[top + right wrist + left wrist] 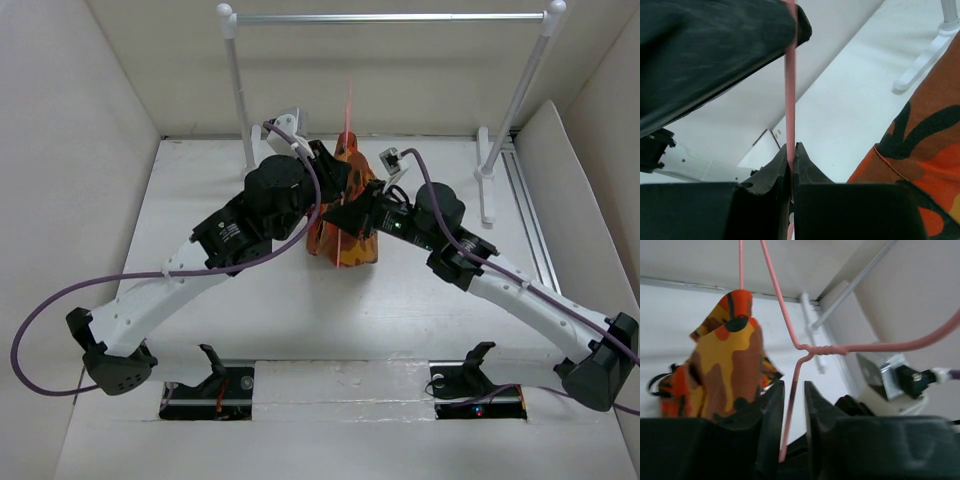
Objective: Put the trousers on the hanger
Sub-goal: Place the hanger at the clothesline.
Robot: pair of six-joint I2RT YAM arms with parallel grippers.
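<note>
The trousers already hang over the hanger, so my right gripper needs to carry the hanger's wire outward and to the right in the top view and release it at the silver bar's end (508, 17).
The camouflage trousers (345, 215) hang draped over the pale-pink wire hanger (349, 105), held upright above the table's middle. My left gripper (328, 178) is at the left of the cloth. In the left wrist view its jaws (794, 385) stand a little apart around the hanger wire (825, 349), with a gap on one side; the trousers (730, 360) hang to their left. My right gripper (357, 213) is at the cloth's right. In the right wrist view it (791, 146) is shut on the hanger wire (790, 90), with the trousers (925, 150) at its right.
A silver bar (390, 17) on white posts spans the back, its right post foot (487, 175) close to the right arm. A metal rail (530, 220) runs along the right wall. White walls enclose the table on both sides.
</note>
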